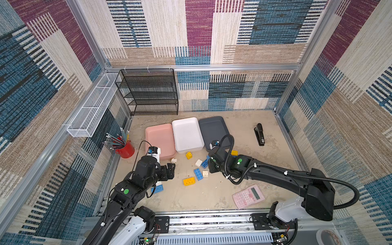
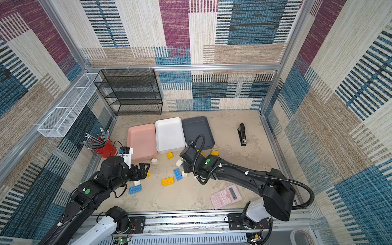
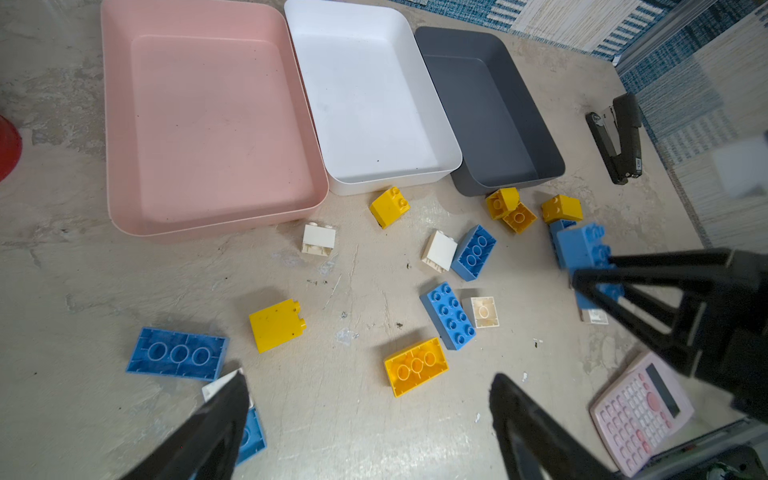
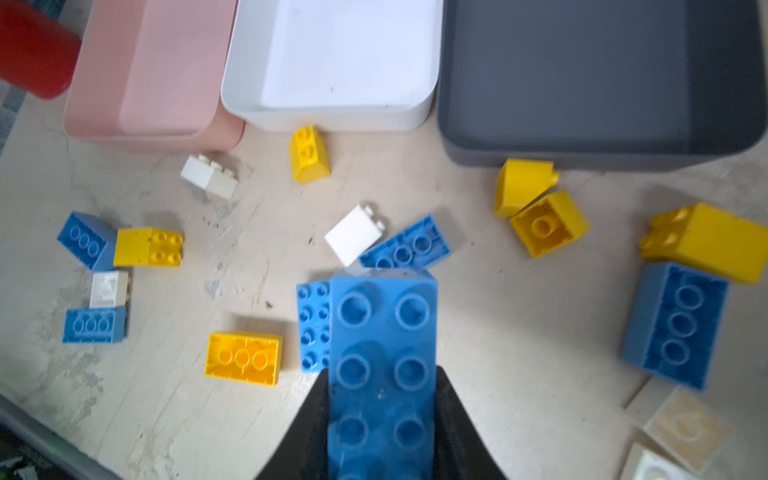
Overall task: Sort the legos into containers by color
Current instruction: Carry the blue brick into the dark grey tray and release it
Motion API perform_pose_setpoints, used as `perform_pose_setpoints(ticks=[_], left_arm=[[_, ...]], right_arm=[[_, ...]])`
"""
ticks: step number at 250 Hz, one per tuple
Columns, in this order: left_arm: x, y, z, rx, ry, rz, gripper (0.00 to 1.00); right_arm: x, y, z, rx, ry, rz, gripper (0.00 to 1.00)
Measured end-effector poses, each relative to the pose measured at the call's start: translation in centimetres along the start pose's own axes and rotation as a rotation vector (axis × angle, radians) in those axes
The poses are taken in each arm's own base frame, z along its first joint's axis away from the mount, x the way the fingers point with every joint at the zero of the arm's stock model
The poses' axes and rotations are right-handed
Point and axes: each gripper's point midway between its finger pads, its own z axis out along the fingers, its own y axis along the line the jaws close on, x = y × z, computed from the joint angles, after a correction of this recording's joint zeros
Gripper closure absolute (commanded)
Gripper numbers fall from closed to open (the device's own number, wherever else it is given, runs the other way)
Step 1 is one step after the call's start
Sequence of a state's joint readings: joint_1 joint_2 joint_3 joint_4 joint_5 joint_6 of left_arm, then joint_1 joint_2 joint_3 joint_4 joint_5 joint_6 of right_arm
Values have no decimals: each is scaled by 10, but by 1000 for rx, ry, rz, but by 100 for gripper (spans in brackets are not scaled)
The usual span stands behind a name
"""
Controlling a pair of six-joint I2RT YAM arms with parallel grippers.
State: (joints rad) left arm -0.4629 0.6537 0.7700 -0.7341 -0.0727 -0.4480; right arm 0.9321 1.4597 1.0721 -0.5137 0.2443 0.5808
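I should carry the blue lego [image 4: 382,332] outward with my right gripper, past the grey tray's near rim, and let it go there, because the bottom of the empty grey tray is outward.
Three trays stand side by side with nothing in them: pink [image 1: 160,140], white [image 1: 186,133] and dark grey [image 1: 214,129]. Blue, yellow and white legos lie scattered in front of them, among them a yellow brick [image 1: 188,181], a blue studded one [image 1: 198,174] and a white cube [image 1: 205,174]. My right gripper [image 4: 382,415] is shut on a long blue lego [image 4: 382,332], held above the loose bricks short of the grey tray; the left wrist view shows it too [image 3: 582,253]. My left gripper [image 3: 370,384] hangs open over bare floor near the upturned yellow brick [image 3: 415,365].
A pink calculator [image 1: 248,196] lies at the front right and a black stapler [image 1: 259,134] at the back right. A red pencil cup [image 1: 125,148] stands left of the pink tray. A black mesh shelf [image 1: 148,93] and a white wire basket [image 1: 93,106] line the walls.
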Motion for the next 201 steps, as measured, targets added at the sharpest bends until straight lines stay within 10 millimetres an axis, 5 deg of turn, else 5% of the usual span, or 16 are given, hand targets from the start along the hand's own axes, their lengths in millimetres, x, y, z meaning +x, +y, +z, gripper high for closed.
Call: perform_pose_setpoints(ticks=[80, 125, 154, 201], left_arm=[[10, 0, 17, -20, 79, 5, 9], [18, 0, 28, -27, 136, 8, 9], [22, -2, 33, -19, 164, 11, 0], [28, -5, 44, -17, 218, 15, 1]], right_arm=[[-68, -52, 16, 49, -47, 17, 72], [-95, -85, 46, 74, -38, 40, 72], [-108, -96, 69, 66, -26, 40, 72], [-121, -107, 107, 57, 2, 41, 67]])
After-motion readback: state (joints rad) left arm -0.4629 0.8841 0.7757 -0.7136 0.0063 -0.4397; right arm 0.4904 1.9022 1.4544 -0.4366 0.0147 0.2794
